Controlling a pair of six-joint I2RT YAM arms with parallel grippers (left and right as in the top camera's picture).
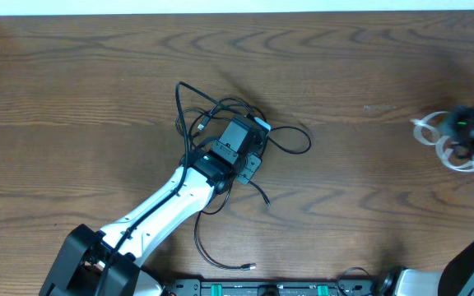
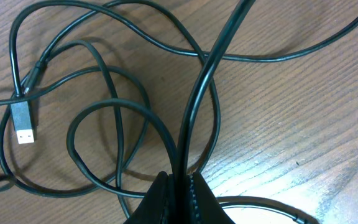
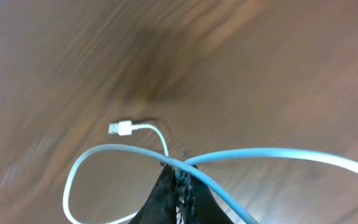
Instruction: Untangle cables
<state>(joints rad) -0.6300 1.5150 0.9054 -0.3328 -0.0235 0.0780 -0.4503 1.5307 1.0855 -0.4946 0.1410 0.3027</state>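
Note:
I should move my right gripper farther away, to the right in the overhead view (image 1: 466, 138), and let go of the looped white cable, because the cable hangs clear of the black tangle.
A tangle of black cables (image 1: 290, 136) lies in loops on the wooden table (image 1: 360, 66) left of centre. My left gripper (image 1: 239, 141) sits low over this tangle. In the left wrist view it (image 2: 182, 180) is shut on black strands (image 2: 199, 93) that rise out of the jaws. A silver USB plug (image 2: 22, 122) lies flat at the left. At the far right, my right gripper (image 1: 461, 127) holds the looped white cable (image 1: 434, 133). The right wrist view is blurred; the gripper (image 3: 180, 169) is shut on the white cable (image 3: 104, 151) where two strands cross, and its white plug (image 3: 120, 129) hangs beyond.
One black cable end with a small plug (image 1: 249, 266) trails toward the front edge, beside the left arm (image 1: 163, 205). The arms' base rail (image 1: 270, 288) runs along the bottom. The table's far edge (image 1: 237, 15) lies at the top.

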